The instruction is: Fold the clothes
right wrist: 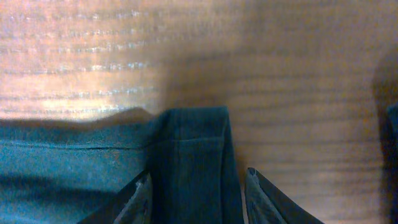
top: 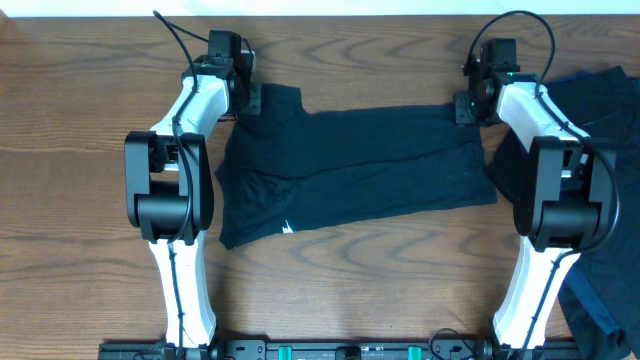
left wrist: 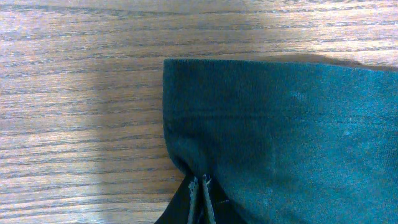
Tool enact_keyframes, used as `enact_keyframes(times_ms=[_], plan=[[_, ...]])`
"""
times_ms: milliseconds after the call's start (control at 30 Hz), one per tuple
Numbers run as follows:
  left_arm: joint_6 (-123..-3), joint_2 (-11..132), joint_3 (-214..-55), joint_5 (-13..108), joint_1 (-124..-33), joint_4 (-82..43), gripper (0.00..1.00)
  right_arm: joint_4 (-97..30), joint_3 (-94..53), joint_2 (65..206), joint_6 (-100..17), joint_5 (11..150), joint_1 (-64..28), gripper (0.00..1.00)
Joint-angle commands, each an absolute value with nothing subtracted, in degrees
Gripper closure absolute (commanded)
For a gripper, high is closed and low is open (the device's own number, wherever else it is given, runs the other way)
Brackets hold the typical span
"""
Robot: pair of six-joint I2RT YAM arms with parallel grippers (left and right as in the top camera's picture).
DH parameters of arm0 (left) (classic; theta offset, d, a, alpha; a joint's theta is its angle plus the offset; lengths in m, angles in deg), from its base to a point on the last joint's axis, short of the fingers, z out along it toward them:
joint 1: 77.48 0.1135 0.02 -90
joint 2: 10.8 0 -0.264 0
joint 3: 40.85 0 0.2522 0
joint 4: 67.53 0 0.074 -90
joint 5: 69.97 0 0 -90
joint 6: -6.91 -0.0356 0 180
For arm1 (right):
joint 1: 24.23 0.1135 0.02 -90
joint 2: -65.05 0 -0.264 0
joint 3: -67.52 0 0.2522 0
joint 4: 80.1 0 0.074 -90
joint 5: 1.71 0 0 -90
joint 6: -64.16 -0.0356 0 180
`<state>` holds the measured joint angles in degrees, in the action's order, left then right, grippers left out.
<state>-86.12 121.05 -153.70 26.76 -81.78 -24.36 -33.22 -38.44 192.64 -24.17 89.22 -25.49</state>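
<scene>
The shirt point(right wrist: 193, 155) lies spread. Next, my left gripper carries its pinched edge up, then back and down toward its near corner by the white label to release it.
A dark navy T-shirt point(top: 360, 165) of the clothes lies spread across the middle of the table, its small white label point(top: 288, 227) near the front left corner. My left gripper point(top: 248, 100) is at its far left corner. In the left wrist view that gripper point(left wrist: 200, 182) is shut on the T-shirt's point(left wrist: 280, 137) puckered edge. My right gripper point(top: 464, 107) is at the far right corner. In the right wrist view it point(right wrist: 198, 183) stands open, its fingers point(right wrist: 142, 196) either side of a folded strip of the shirt point(right wrist: 193, 155).
More dark clothes point(top: 610, 140) lie heaped at the right edge behind and under the right arm, with a brighter blue piece point(top: 585, 76) at the front. Bare wooden table point(top: 80, 100) lies to the left and in front of the shirt.
</scene>
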Motion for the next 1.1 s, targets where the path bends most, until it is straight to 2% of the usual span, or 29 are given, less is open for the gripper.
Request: enact_keyframes(times_ms=[0,167,333,433,467,500,767,1067], plan=[[-86.47,122.49,-152.45,26.89,-81.89,-23.31,0.94,-34.79,-38.27,195.64,-24.73,89.96,-25.24,0.54],[-86.47,122.49,-152.45,26.91,-81.89,-23.34,0.94,-35.47,-38.25,195.68,-25.17,89.72,-25.38,0.65],[-86.47,122.49,-152.45,26.91,-81.89,-23.82,0.94,-35.51,-38.25,196.03,-25.19,89.50,-25.35,0.71],[-86.47,122.49,-152.45,26.91,-81.89,-24.34,0.94,-35.53,-38.25,196.36,-25.22,89.54,-25.35,0.83],[-86.47,122.49,-152.45,26.91,-81.89,-24.54,0.94,-35.64,-38.25,196.38,-25.19,89.54,-25.35,0.97],[-86.45,122.49,-152.50,26.91,-81.89,-24.69,0.94,-35.95,-38.27,196.36,-25.19,89.48,-25.35,0.99],[-85.75,118.60,-154.20,26.95,-81.89,-23.84,0.94,-35.95,-41.35,195.22,-24.95,86.59,-25.35,0.99],[-85.77,109.07,-154.20,26.95,-81.89,-17.89,0.94,-28.15,-43.25,190.02,-24.93,85.67,-25.35,0.99]])
